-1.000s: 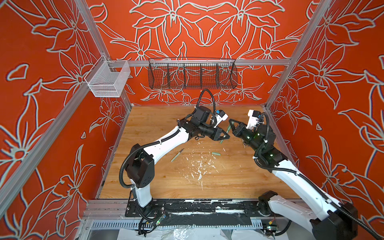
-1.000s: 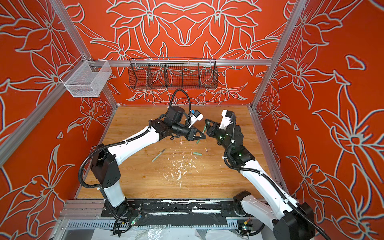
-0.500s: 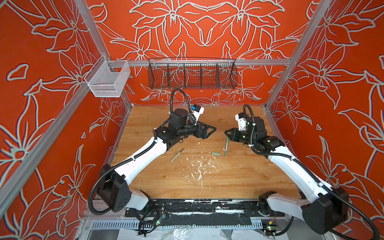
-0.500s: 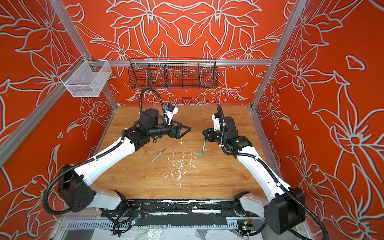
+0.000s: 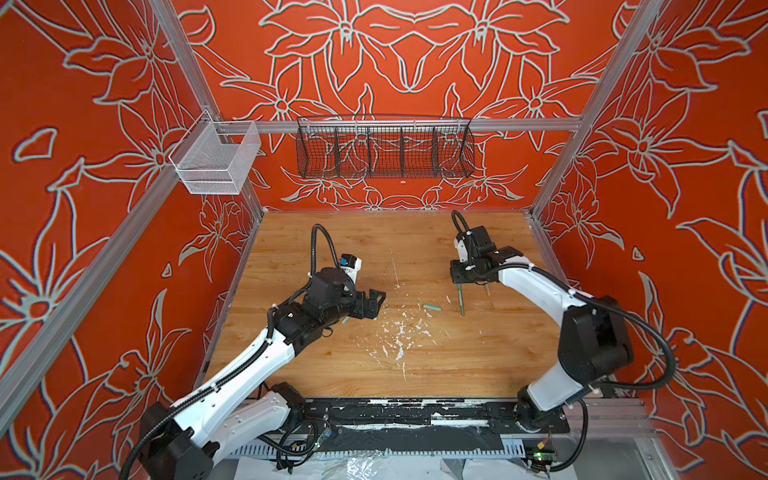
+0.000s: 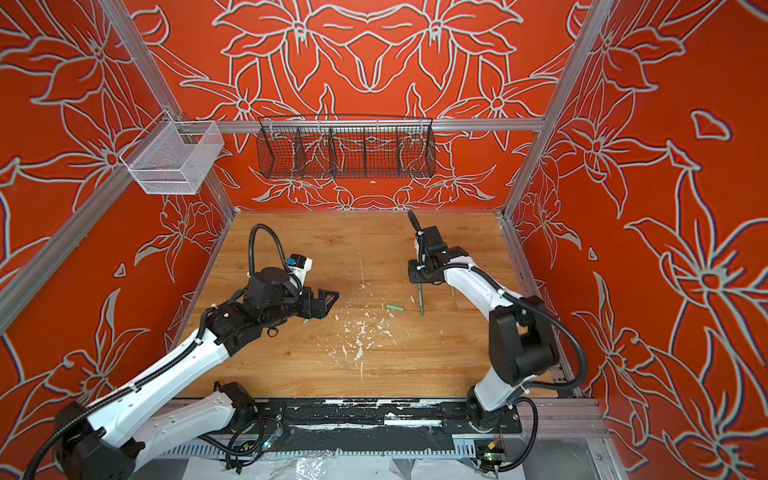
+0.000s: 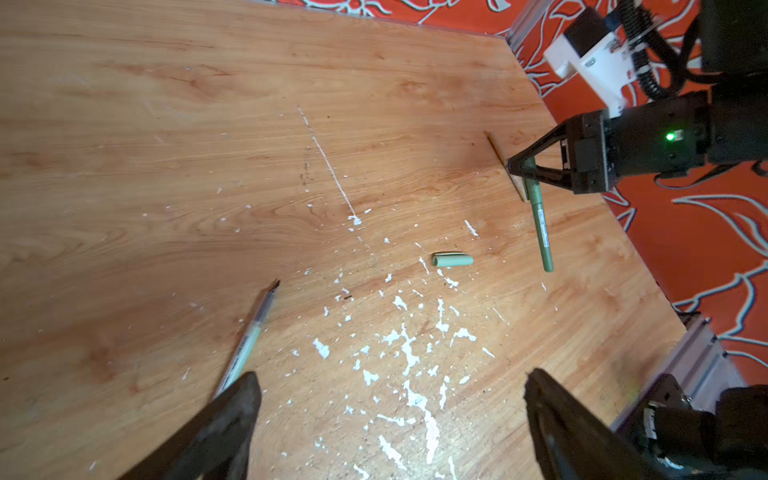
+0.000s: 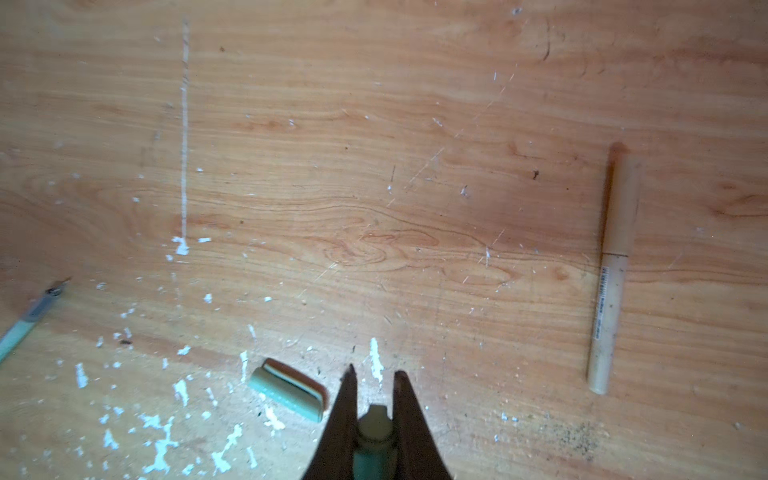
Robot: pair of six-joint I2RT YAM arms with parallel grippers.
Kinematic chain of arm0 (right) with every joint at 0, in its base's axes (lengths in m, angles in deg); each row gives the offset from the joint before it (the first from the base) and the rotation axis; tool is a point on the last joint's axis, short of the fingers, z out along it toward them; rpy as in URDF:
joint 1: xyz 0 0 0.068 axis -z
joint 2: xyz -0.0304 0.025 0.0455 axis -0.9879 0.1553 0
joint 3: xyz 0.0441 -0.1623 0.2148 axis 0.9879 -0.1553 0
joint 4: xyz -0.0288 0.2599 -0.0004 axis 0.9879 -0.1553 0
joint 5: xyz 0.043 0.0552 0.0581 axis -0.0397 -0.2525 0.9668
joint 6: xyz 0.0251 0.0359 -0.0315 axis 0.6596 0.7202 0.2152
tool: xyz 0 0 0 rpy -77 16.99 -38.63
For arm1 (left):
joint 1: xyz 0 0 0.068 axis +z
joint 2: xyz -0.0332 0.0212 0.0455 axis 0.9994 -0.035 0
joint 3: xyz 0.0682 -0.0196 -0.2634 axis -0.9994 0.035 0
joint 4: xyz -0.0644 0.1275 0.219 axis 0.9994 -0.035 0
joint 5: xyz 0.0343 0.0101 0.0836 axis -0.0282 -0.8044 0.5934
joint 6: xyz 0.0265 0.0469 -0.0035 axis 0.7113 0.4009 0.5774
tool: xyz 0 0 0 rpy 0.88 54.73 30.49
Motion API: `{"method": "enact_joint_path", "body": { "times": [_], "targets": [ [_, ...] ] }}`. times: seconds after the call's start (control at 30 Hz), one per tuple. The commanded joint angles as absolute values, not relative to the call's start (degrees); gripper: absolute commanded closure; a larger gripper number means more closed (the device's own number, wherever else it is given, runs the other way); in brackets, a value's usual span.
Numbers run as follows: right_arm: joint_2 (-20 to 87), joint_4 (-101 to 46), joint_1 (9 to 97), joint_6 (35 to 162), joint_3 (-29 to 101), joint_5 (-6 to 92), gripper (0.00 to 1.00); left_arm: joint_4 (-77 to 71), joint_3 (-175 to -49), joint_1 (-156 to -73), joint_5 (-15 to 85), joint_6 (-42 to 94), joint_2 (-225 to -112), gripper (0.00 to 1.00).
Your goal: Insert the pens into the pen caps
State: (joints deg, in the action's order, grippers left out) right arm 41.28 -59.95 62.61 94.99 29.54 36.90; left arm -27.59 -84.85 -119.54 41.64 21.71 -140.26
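Observation:
The right gripper lowers the dark green pen toward the bare wood beside the tan pen next and releases it there, since the tan pen already wears its cap.
My right gripper (image 5: 459, 284) (image 6: 419, 283) (image 8: 376, 374) is shut on the thick capped end of a dark green pen (image 5: 460, 300) (image 6: 421, 302) (image 7: 541, 232). The pen is held about level just above the table, pointing to the front. A pale green pen cap (image 5: 431, 307) (image 6: 395, 307) (image 7: 452, 260) (image 8: 286, 395) lies loose just left of it. My left gripper (image 5: 376, 305) (image 6: 328, 303) (image 7: 388, 382) is open and empty. Beside one of its fingers lies the pale green pen (image 7: 253, 332) (image 8: 25, 328), mostly hidden under it in both top views. A tan pen (image 8: 611, 270) (image 5: 487, 289) with its cap on lies by the right arm.
White paint flecks (image 5: 399, 332) are scattered over the middle of the wooden table (image 5: 415, 365). A black wire basket (image 5: 384, 147) and a white mesh bin (image 5: 216, 160) hang on the walls above the far edge. Aluminium frame rails (image 5: 544, 249) border the table.
My left gripper opened and let go of the dark green pen. It drew back to the left and lower. My right gripper lowered the pen and turned it, keeping it about level.

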Motion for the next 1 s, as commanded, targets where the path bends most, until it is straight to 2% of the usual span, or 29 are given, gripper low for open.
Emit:
{"method": "enact_joint_path", "body": {
  "times": [0.0,0.4,0.7,0.97],
  "targets": [
    [45.71,-61.98,64.19,91.62,32.79,35.66,1.0,-30.32,-83.2,-119.55,46.06,18.65,-138.36,0.03],
    [54.85,-62.49,68.59,88.85,36.47,33.37,1.0,-32.22,-81.28,-119.57,47.27,17.54,-138.64,0.03],
    [61.88,-63.38,70.45,89.12,42.18,35.98,0.8,-32.21,-81.46,-119.55,47.77,17.53,-139.87,0.03],
    [62.99,-66.72,70.77,88.53,46.14,34.97,0.64,-33.0,-82.7,-119.57,48.29,17.98,-141.35,0.03]
  ]
}}
